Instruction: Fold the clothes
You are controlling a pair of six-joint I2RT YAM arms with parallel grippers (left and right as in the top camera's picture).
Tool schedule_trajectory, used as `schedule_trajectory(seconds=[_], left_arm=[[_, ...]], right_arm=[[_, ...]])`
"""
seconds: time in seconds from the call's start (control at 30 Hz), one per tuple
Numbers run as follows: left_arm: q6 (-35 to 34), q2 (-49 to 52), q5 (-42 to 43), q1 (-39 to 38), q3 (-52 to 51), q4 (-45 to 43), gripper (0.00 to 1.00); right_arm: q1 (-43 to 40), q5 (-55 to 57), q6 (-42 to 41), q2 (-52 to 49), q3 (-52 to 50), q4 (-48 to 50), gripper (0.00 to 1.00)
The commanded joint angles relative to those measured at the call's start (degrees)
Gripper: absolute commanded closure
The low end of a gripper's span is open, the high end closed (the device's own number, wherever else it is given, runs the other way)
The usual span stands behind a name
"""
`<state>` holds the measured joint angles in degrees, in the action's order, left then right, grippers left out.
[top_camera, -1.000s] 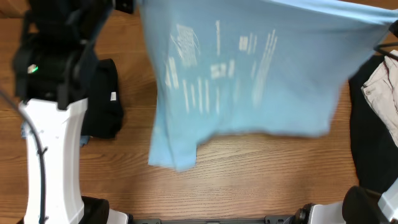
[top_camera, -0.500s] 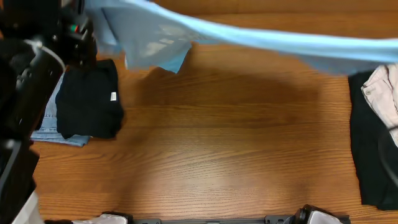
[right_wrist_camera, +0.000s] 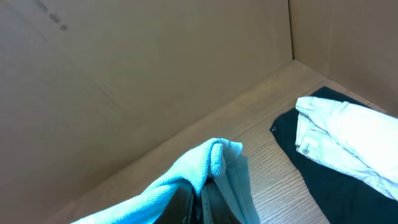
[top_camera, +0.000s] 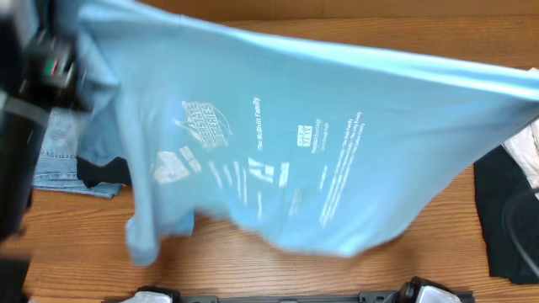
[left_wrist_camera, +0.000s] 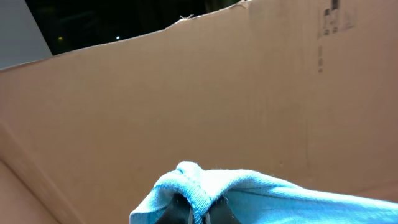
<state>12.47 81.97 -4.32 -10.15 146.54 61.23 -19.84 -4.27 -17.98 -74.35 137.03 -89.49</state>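
Note:
The left gripper will next move outward and down toward the far side of the table and lay the bunched sleeve there, as the T-shirt (top_camera: 320, 160) hangs spread above the wood.
The light blue T-shirt (top_camera: 320, 160) hangs spread in the air over the wooden table, its white print showing. Both grippers hold its upper edge. My left gripper (left_wrist_camera: 202, 211) is shut on a bunched sleeve of the T-shirt (left_wrist_camera: 249, 190); its arm (top_camera: 34, 93) is at the far left of the overhead view. My right gripper (right_wrist_camera: 200, 200) is shut on another fold of the T-shirt (right_wrist_camera: 214, 158) at the right. The right gripper itself is out of the overhead view.
A denim garment (top_camera: 59, 164) with a black one lies at the left, partly behind the shirt. A black garment (top_camera: 505, 219) with a cream one (right_wrist_camera: 348, 140) on it lies at the right. Cardboard walls (left_wrist_camera: 186, 93) stand behind the table.
The shirt was swung to a thin band at the back, then lifted and swung forward again. It now hangs spread wide toward the front edge.

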Motion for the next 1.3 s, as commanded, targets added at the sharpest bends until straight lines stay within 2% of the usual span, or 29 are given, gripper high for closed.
schedule_trajectory(seconds=[0.0, 0.17, 0.33, 0.37, 0.4, 0.43, 0.47, 0.5, 0.63, 0.8, 1.0, 1.27], left_arm=[[1.2, 9.9, -3.3, 0.5, -0.1, -3.4, 0.96], [0.2, 22.8, 1.6, 0.5, -0.1, -8.3, 0.96], [-0.4, 36.8, 5.8, 0.5, -0.1, -16.8, 0.95], [-0.7, 39.8, 5.9, 0.5, -0.1, -19.3, 0.83], [-1.0, 42.9, 5.9, 0.6, -0.1, -22.5, 0.55], [-2.5, 45.6, 5.5, 0.6, -0.1, -25.4, 0.18], [-4.5, 47.1, 5.0, 0.8, -0.1, -26.7, 0.0], [-5.3, 48.0, 4.9, 1.0, -0.1, -26.8, 0.0], [-5.6, 47.7, 3.3, 2.5, 0.0, -19.4, 0.0], [-4.3, 44.1, 3.5, 4.0, 0.0, -9.3, 0.0], [0.3, 37.5, 3.5, 3.6, 0.0, -3.5, 0.0], [1.8, 24.1, 3.2, 3.3, -0.1, 6.8, 0.0]], right_arm=[[-0.2, 2.0, 0.4, -6.4, 0.5, 0.6, 0.96], [-0.2, 0.0, 0.4, -18.2, 0.5, 2.0, 0.96], [-0.2, -2.1, 0.4, -33.9, 0.2, 9.3, 0.96], [-0.2, -2.1, 0.5, -37.2, 0.2, 12.1, 0.85], [-0.2, -1.9, 1.2, -40.9, 0.2, 15.6, 0.51], [-0.2, -1.8, 1.3, -43.9, 0.2, 17.9, 0.39], [-0.4, -1.9, 1.4, -45.6, 0.2, 18.9, 0.33], [-0.6, -1.8, 1.8, -46.9, 0.2, 19.1, 0.23], [-2.5, -1.6, 5.4, -47.7, 0.3, 14.4, 0.15], [-4.6, -1.4, 7.2, -46.5, 0.3, 6.4, 0.14], [-5.7, -1.5, 8.2, -44.1, 0.3, 0.9, 0.15], [-5.7, -1.8, 9.3, -29.0, 0.3, -2.5, 0.14]])
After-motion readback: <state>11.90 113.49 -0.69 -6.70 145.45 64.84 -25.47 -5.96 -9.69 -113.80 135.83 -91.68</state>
